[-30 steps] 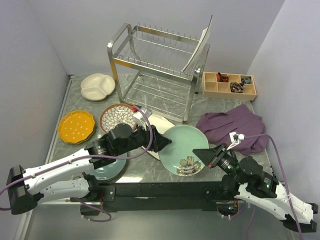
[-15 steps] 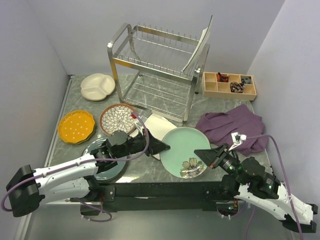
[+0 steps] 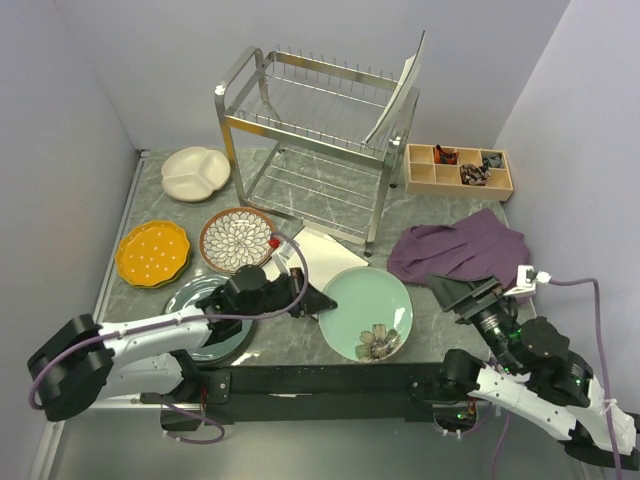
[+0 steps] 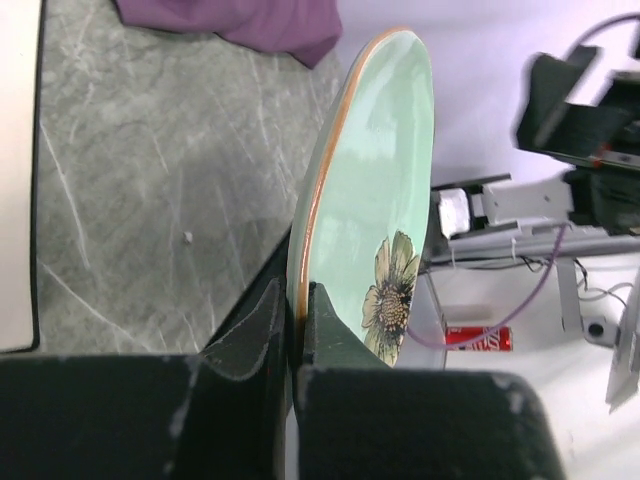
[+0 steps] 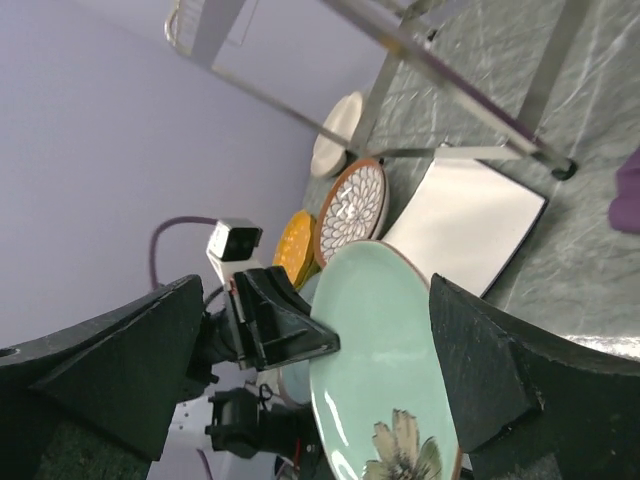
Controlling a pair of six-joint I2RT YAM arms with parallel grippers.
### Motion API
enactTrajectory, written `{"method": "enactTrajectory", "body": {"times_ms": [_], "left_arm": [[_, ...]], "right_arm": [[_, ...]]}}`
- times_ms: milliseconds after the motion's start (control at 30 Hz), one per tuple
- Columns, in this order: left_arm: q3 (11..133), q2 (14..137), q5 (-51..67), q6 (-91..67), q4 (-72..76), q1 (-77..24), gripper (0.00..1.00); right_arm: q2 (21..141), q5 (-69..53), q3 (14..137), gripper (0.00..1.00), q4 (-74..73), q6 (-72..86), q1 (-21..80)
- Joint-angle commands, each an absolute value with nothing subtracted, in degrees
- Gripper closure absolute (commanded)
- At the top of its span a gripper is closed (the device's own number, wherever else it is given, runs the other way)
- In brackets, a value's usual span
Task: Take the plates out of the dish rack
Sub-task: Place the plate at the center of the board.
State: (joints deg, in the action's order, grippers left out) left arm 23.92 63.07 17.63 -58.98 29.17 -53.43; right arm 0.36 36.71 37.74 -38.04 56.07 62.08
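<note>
I will move my left gripper down and to the right in the top view and release the plate on the tabletop by the purple cloth [image 4: 250, 125], which is bare.
A pale green plate with a flower [image 3: 368, 312] sits low over the table's front, and my left gripper [image 3: 325, 300] is shut on its left rim. In the left wrist view the rim [image 4: 318, 200] is pinched between the closed jaws of the left gripper [image 4: 297, 295]. My right gripper [image 3: 452, 290] stands open to the plate's right, apart from it. In the right wrist view the plate [image 5: 385, 330] lies between and beyond the wide fingers of the right gripper [image 5: 316, 285]. The dish rack [image 3: 310, 140] stands at the back, with one white plate [image 3: 400, 95] leaning at its upper right end.
On the table lie a cream divided plate [image 3: 196, 172], an orange dotted plate [image 3: 151, 252], a brown petal plate [image 3: 237, 239], a grey-blue plate [image 3: 205, 325] and a white square plate [image 3: 325, 250]. A purple cloth [image 3: 460, 250] and a wooden compartment tray [image 3: 458, 168] are at the right.
My left gripper shut on the green plate's left rim. My right gripper let go of the plate's right side, opened wide and drew back to the right.
</note>
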Motion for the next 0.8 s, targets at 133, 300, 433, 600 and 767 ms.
{"method": "enactTrajectory", "body": {"times_ms": [133, 300, 433, 600, 767], "left_arm": [[37.34, 77.15, 16.96, -62.23, 46.22, -53.17, 0.99], [44.63, 90.60, 16.08, -63.45, 50.44, -53.26, 0.99], [47.98, 101.04, 16.26, -65.57, 56.50, -54.22, 0.99], [52.99, 107.74, 12.57, -63.89, 55.36, -57.39, 0.99], [53.43, 112.85, 10.90, -66.01, 58.89, -59.93, 0.99]], "right_arm": [[1.58, 41.67, 48.25, 0.00, -41.22, 53.18, 62.05], [3.16, 38.85, 50.10, 0.00, -40.87, 51.24, 62.05], [3.08, 36.83, 48.78, 0.00, -39.47, 50.80, 62.05], [3.08, 35.86, 48.25, 0.00, -39.02, 50.45, 62.05], [2.29, 36.12, 48.17, 0.00, -39.55, 50.10, 62.05]]}}
